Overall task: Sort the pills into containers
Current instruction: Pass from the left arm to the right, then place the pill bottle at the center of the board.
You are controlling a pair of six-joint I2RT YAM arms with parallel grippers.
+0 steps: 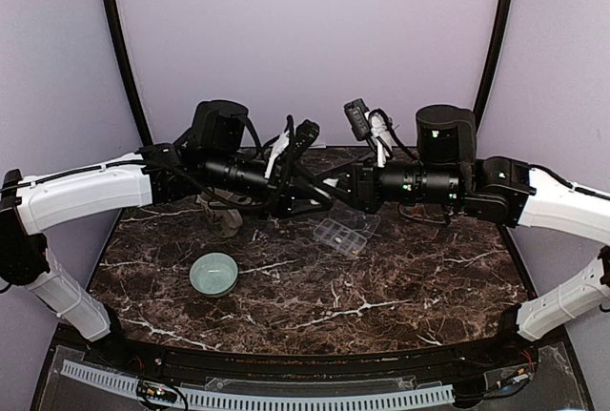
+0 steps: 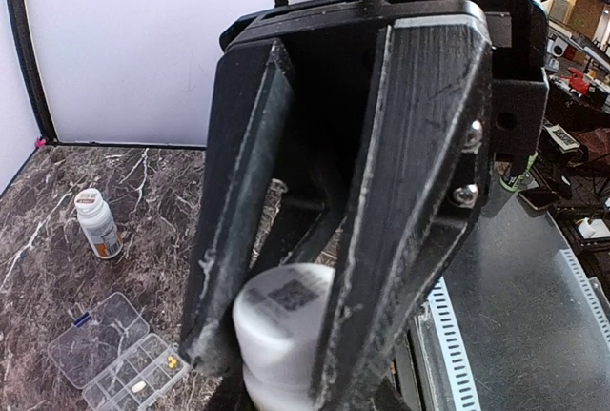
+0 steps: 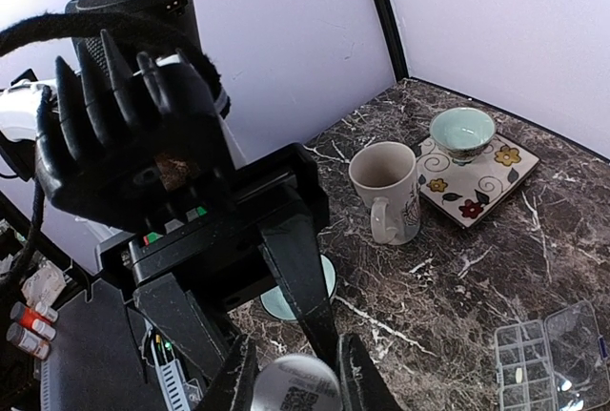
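The robot's right gripper will next carry the small white bottle to the right in the top view and down beside the second bottle, because the marble there is empty.
A white pill bottle [image 2: 283, 330] hangs above the table between both arms. My left gripper [image 2: 276, 365] is letting go of the bottle's body, just below the white cap [image 3: 295, 387]. My right gripper [image 3: 295, 380] meets it from the other side, its two fingers pressed on the cap. In the top view the two grippers join at mid-table [image 1: 332, 192]. The clear container [image 1: 341, 236] lies open below them. It holds small yellow pills [image 2: 172, 361] and a white pill [image 2: 139, 386] in its compartments.
A second white-capped bottle [image 2: 98, 223] stands on the marble beyond the organiser. A pale green bowl [image 1: 213, 274] sits front left. A cream mug [image 3: 386, 192] stands beside a flowered square plate [image 3: 496, 182] bearing another green bowl [image 3: 462, 132].
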